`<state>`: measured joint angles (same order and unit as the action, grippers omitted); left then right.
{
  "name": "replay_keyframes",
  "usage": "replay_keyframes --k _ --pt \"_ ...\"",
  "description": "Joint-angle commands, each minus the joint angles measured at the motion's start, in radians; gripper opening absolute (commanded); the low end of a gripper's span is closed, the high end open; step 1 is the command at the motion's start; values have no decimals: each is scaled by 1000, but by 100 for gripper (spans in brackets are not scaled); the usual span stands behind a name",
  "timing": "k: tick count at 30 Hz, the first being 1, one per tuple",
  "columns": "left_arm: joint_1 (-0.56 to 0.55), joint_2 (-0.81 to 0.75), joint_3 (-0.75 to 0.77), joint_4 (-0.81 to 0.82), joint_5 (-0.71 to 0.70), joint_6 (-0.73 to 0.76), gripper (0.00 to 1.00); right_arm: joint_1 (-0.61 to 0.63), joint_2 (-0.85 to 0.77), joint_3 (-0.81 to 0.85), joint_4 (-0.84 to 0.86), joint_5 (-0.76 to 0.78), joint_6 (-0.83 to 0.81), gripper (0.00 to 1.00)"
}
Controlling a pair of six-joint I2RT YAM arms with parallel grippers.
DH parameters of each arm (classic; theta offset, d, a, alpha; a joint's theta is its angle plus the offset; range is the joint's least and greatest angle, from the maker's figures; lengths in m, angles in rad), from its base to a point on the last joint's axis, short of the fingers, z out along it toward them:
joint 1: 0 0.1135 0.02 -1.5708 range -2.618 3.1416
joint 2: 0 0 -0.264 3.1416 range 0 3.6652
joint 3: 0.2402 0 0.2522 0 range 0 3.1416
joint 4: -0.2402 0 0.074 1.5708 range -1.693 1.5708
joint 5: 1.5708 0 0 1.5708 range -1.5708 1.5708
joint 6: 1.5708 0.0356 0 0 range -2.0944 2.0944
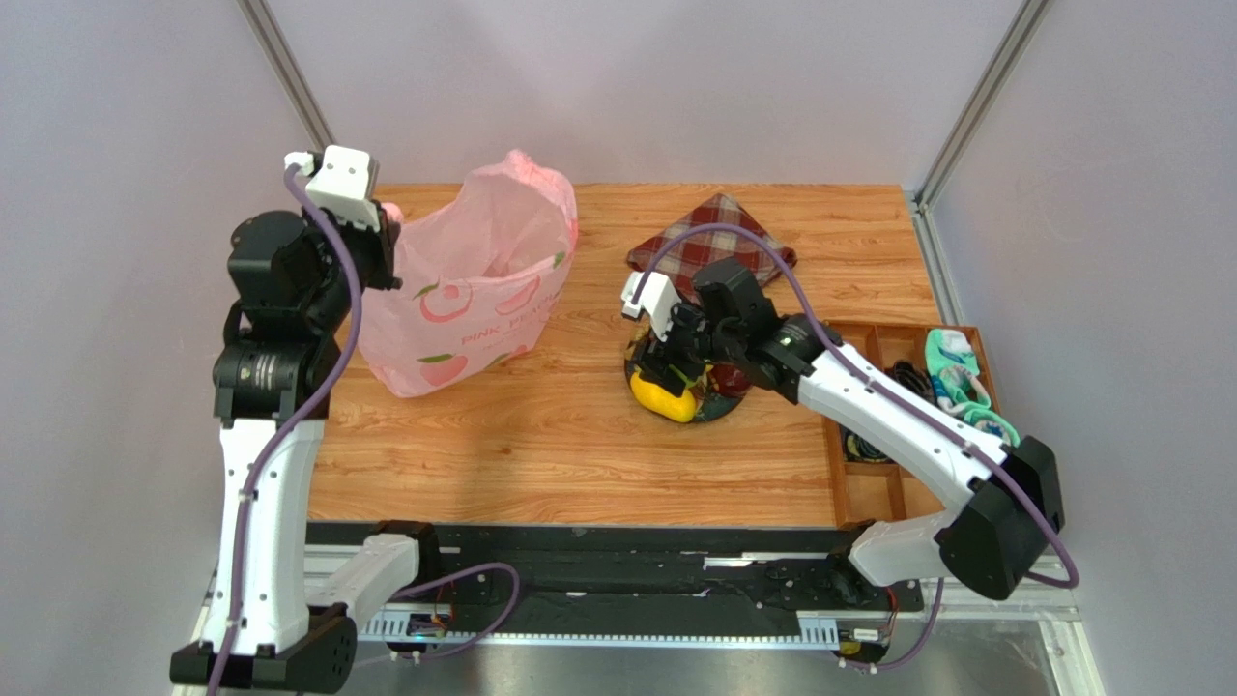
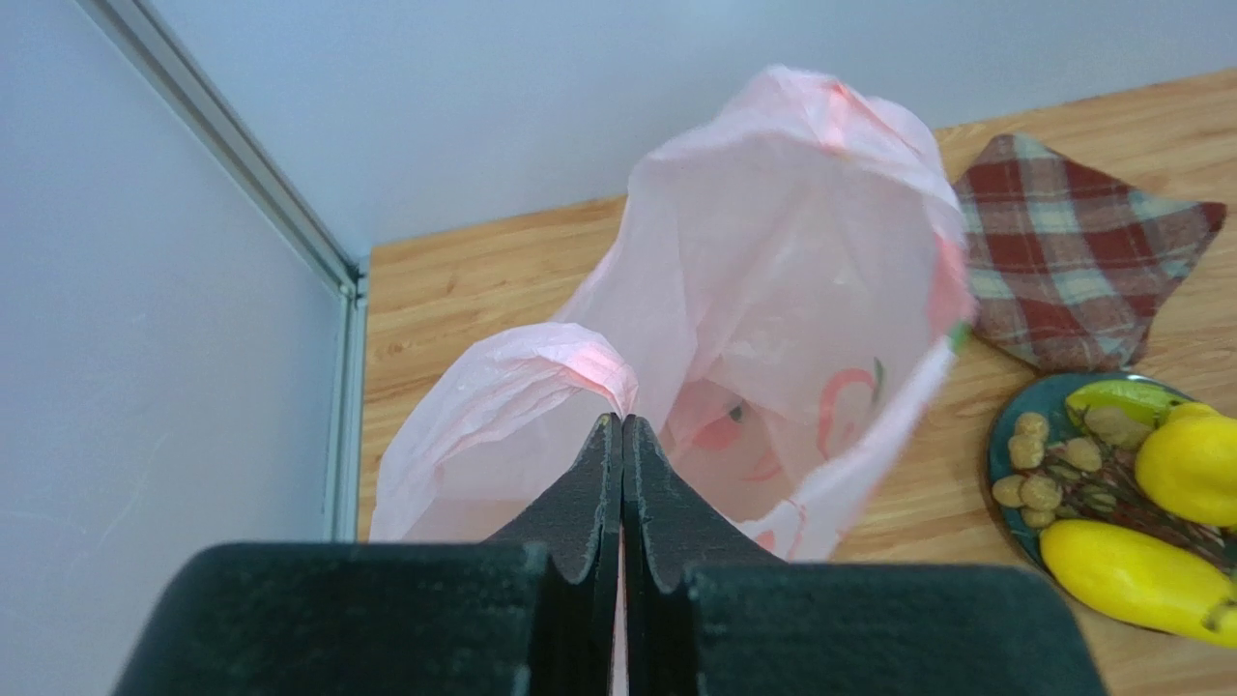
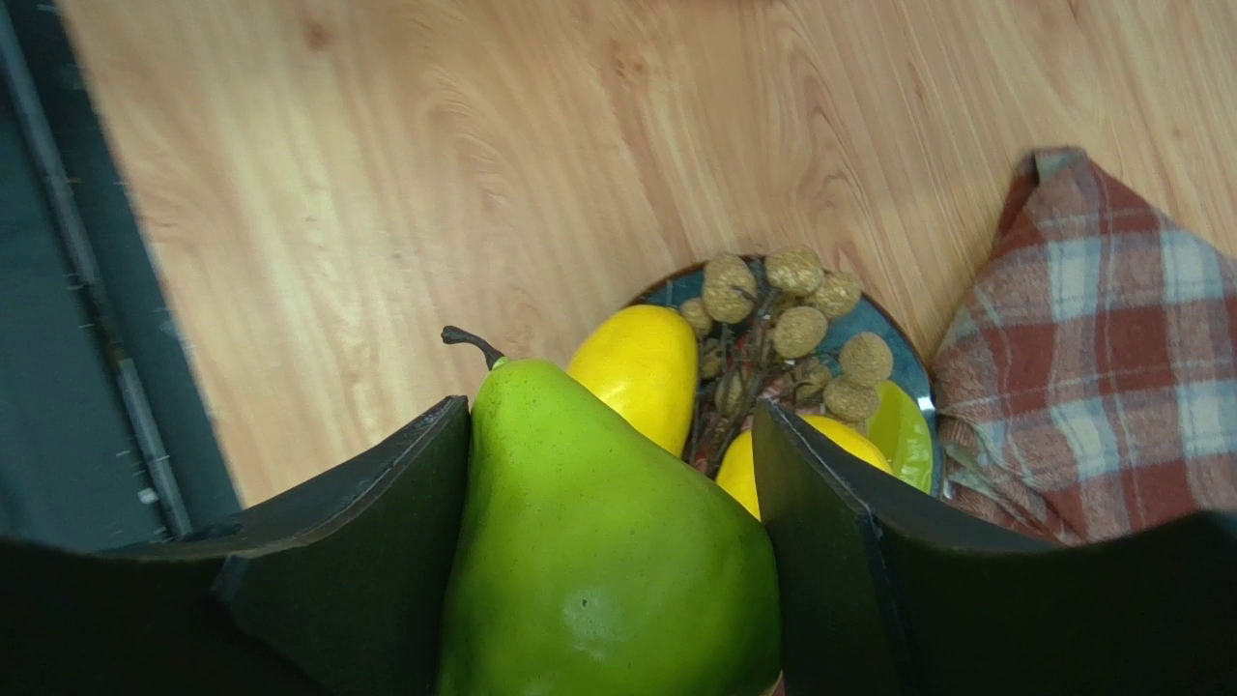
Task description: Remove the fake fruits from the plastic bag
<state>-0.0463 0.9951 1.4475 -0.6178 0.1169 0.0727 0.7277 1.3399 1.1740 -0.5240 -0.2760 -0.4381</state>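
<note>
My right gripper lowers the green pear onto the thin dark stems below and releases it next. They lie between the plate's yellow fruits and leave room.
The pink plastic bag stands open at the back left of the table, and it shows in the left wrist view. My left gripper is shut on its rim and holds it up. My right gripper is shut on a green pear just above the dark plate. On the plate lie a yellow fruit, a second yellow fruit and a brownish longan bunch. They also show in the left wrist view, with the yellow fruit nearest.
A red plaid cloth lies behind the plate. A wooden tray with coiled cables and a teal cloth item stands at the right edge. The table's near edge meets a black rail.
</note>
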Motion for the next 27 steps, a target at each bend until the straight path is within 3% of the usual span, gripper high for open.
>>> replay_keyframes --k 1,3,11,27 --pt "6 -41 -58 -13 70 -2 0 -10 71 -40 266 129 27 2" --pt "17 -50 -79 -19 81 -8 0 -11 91 -65 341 161 29 2" --pt "40 -84 -128 -22 125 -30 0 -11 160 -80 383 273 35 3" --pt "40 -115 -183 1 167 -39 0 -7 196 -129 369 274 50 9"
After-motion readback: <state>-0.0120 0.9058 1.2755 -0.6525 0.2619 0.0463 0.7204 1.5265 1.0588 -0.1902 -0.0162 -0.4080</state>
